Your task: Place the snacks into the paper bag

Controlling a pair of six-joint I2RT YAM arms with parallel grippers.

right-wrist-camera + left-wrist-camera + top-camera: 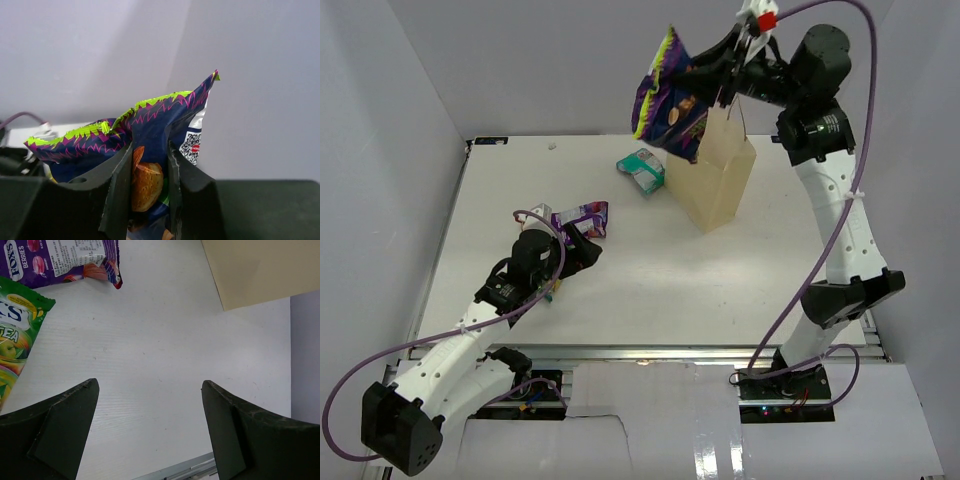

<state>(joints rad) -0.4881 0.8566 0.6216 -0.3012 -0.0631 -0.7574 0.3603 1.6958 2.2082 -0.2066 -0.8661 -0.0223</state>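
My right gripper moves down and to the right in the top view next and releases, since the paper bag's opening (pixel 724 136) lies below it that way.
My right gripper (pixel 723 72) is shut on the large dark purple bag (pixel 667 100) and holds it high, above and left of the tan paper bag (pixel 720 182), which stands upright. In the right wrist view the fingers (pixel 117 185) pinch the purple bag (pixel 160 117). My left gripper (pixel 584 250) is open and empty, low over the table. Ahead of it lie the small purple-white packet (pixel 582 218) (pixel 60 260) and the green-yellow packet (pixel 15 335). The teal-white packet (pixel 642 170) lies left of the paper bag (pixel 260 270). The brown/red bar wrapper is out of view.
White walls enclose the table on the left, back and right. The table's near edge (pixel 185 470) shows just below my left fingers. A purple cable loops from each arm.
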